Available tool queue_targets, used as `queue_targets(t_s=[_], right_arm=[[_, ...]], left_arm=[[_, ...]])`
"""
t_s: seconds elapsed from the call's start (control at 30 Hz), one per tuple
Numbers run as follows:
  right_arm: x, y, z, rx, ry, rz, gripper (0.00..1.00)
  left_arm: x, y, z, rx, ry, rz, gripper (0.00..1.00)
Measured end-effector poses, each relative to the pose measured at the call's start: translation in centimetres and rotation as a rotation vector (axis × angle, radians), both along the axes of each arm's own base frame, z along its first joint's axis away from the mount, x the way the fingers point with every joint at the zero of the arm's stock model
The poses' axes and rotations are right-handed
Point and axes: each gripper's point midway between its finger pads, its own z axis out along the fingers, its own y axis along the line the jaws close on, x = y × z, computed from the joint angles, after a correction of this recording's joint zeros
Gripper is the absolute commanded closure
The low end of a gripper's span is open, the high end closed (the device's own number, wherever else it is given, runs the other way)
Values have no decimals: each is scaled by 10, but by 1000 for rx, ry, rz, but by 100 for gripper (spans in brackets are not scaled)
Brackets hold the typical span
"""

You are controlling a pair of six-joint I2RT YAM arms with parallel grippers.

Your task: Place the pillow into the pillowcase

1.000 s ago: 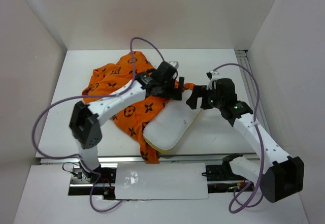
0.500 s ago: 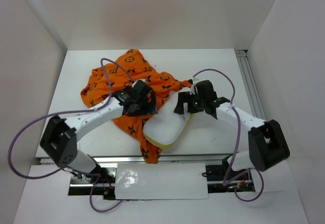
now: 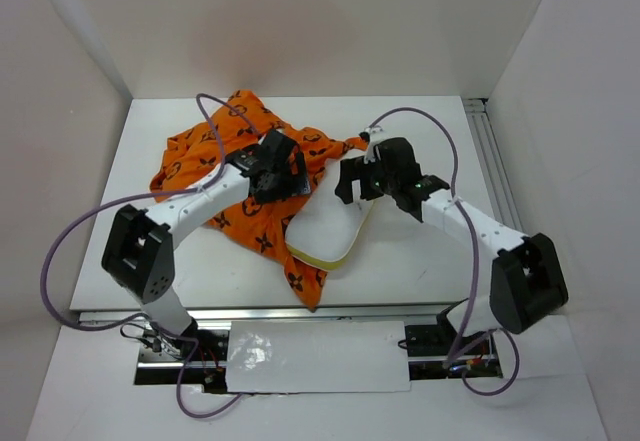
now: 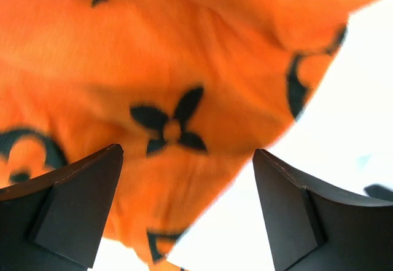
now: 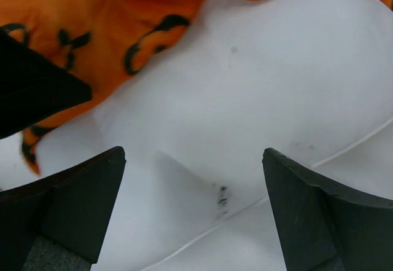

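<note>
My left gripper draws back and lowers onto the pillowcase's narrow front strip point(image 3: 275, 247) point(image 4: 155, 245) next, because the cloth there lies beside the pillow's yellow seam instead of over it.
The bright orange pillowcase point(image 3: 200, 161) lies crumpled on the left half of the table. The white pillow point(image 3: 325, 226) sticks out of its right side, its pale yellow seam toward the front. My left gripper point(image 3: 297, 176) hovers open over the pillowcase edge where it meets the pillow. In the left wrist view the gripper point(image 4: 187, 203) has orange pillowcase point(image 4: 172, 68) and white pillow point(image 4: 344, 129) under its spread fingers. My right gripper point(image 3: 347, 183) faces it, a little apart. In the right wrist view it point(image 5: 193, 203) stands open above the pillow point(image 5: 258, 86), with the pillowcase point(image 5: 92, 19) at the upper left. Neither holds anything.
White walls close in the table point(image 3: 430, 251) on three sides. A metal rail point(image 3: 490, 161) runs along the right edge. Purple cables point(image 3: 420, 116) loop over both arms. The left arm's dark finger point(image 5: 31, 86) shows at the left of the right wrist view.
Both grippers have moved left and a little farther apart. The pillow has shifted toward the back and the pillowcase has spread leftward. Both stay open.
</note>
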Motion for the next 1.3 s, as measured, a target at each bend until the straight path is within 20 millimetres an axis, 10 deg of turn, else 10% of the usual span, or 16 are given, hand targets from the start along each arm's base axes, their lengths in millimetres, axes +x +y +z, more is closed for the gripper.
queue_targets(t_s=[0.17,0.37,0.67,0.97,1.03,1.17,1.3], right_arm=[[-49,29,29,-12,-97,155,0],[-100,54,7,-111,-77,307,0],[-118,66,-40,-258,-7,343,0],[-120,69,-63,-337,10,340,1],[-119,70,-69,-348,14,344,11],[-112,69,-72,-365,1,304,100],[-105,74,-66,-323,-13,251,100]], left_arm=[[-51,14,20,-13,-48,0,0],[-133,49,-1,-57,-25,9,0],[-151,21,-50,-78,66,-85,4],[-145,5,-81,-74,133,-83,75],[-147,7,-85,-71,144,-72,93],[-153,15,-83,-75,136,-53,100],[-156,16,-64,-107,83,-63,100]])
